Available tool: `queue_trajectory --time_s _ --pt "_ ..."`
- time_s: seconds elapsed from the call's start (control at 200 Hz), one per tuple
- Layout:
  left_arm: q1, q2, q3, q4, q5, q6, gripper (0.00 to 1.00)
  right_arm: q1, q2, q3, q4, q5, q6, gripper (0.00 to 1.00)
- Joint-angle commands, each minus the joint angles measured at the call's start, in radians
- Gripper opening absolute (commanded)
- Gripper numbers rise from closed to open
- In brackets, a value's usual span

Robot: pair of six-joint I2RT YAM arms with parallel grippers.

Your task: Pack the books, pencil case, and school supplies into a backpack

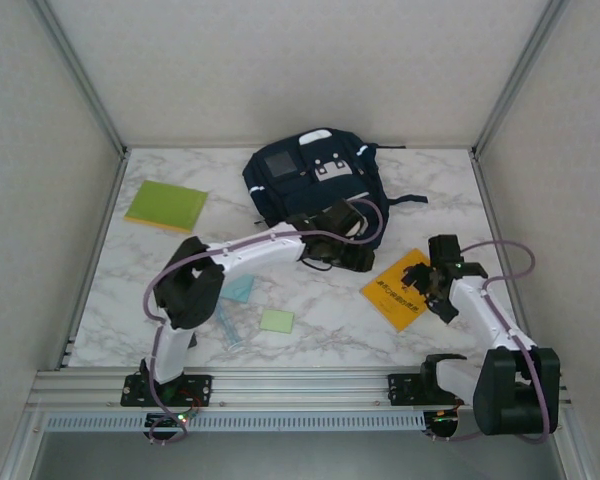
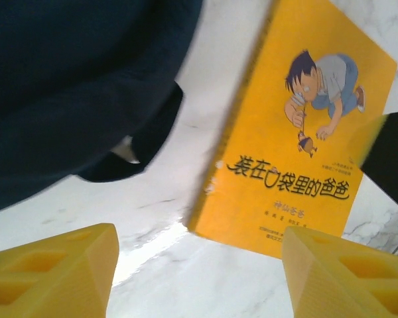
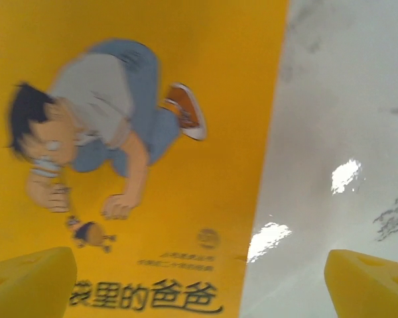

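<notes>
My right gripper should next come low over the book and close on the book's edge away from the backpack, because that edge runs between the open fingers.
The navy backpack lies at the back middle of the table, and its dark cloth shows in the left wrist view. My left gripper hovers at its near edge, open, with bare table between the yellow fingertips. The orange-yellow book lies flat to the right. My right gripper hangs over that book's right edge, open and holding nothing. The yellow-green book rests at the far left. A light-blue pad, a pale-green pad and translucent sticks lie near the front. The pencil case is out of view.
Metal frame posts and white walls close in the marbled table on three sides. A rail runs along the near edge by the arm bases. The left arm's white link stretches across the middle, above the small pads.
</notes>
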Motion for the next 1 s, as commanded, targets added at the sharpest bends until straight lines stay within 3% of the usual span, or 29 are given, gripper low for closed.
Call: queue_trajectory --time_s 0.0,0.28,0.626,0.996 --pt "-0.006 0.065 0.060 -0.005 0.050 -0.014 0.63 -0.020 0.006 -0.063 0.129 -0.094 0.061 0.93" --pt "-0.010 0.220 0.192 -0.051 0.082 -0.005 0.58 -0.023 0.076 -0.105 0.309 -0.226 0.075 0.80" --pt "-0.010 0.312 0.239 -0.093 0.100 0.000 0.52 -0.026 -0.053 -0.103 0.369 -0.292 0.079 0.55" --pt "-0.010 0.329 0.256 -0.112 0.126 0.006 0.46 -0.027 0.021 -0.120 0.443 -0.333 0.069 0.51"
